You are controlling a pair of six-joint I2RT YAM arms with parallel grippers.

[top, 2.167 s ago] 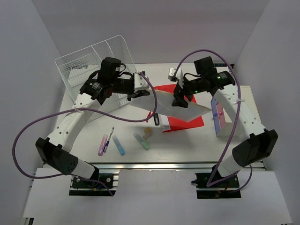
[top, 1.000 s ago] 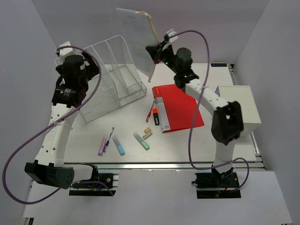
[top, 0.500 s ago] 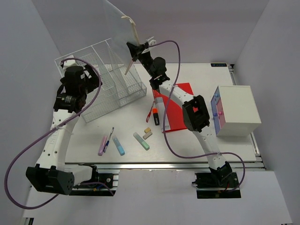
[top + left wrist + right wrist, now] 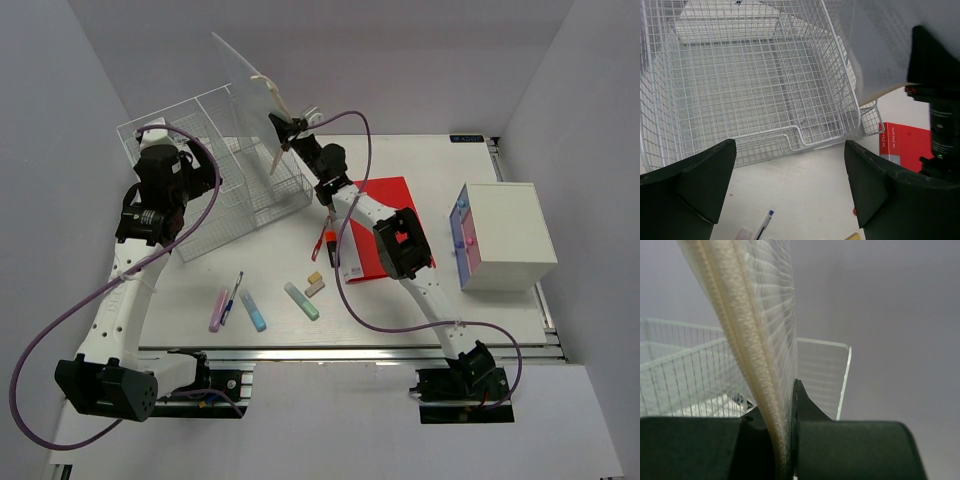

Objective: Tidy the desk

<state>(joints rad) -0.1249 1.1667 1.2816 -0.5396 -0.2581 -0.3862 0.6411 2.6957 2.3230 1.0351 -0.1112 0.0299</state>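
The raised sleeve comes down between the organizer's mesh sides next, and my right gripper releases it. The organizer's section nearest the red clip file lies below that gripper.
On the white desk (image 4: 400, 300) stands a wire-mesh file organizer (image 4: 225, 175) at the back left. My right gripper (image 4: 283, 132) is shut on the upright side edge of a clear document sleeve (image 4: 245, 85) with a cream spine. It holds the sleeve upright above the organizer. In the right wrist view the sleeve (image 4: 755, 315) rises from between the pinched jaws of the right gripper (image 4: 786, 440). My left gripper (image 4: 195, 172) hovers open at the organizer's left. The left gripper (image 4: 790, 185) holds nothing, and its view looks down on the organizer (image 4: 750, 85).
A red clip file (image 4: 385, 225) lies mid-desk and a white drawer box (image 4: 505, 235) stands at the right. Loose items lie near the front: a pink marker (image 4: 219, 310), blue pen (image 4: 233, 297), blue highlighter (image 4: 254, 311), green highlighter (image 4: 301, 301), eraser (image 4: 315, 283) and orange-black marker (image 4: 332, 247).
The right arm has swung the sleeve left, from above the red file to over the organizer, and lowered it a little. The left arm has moved left and opened.
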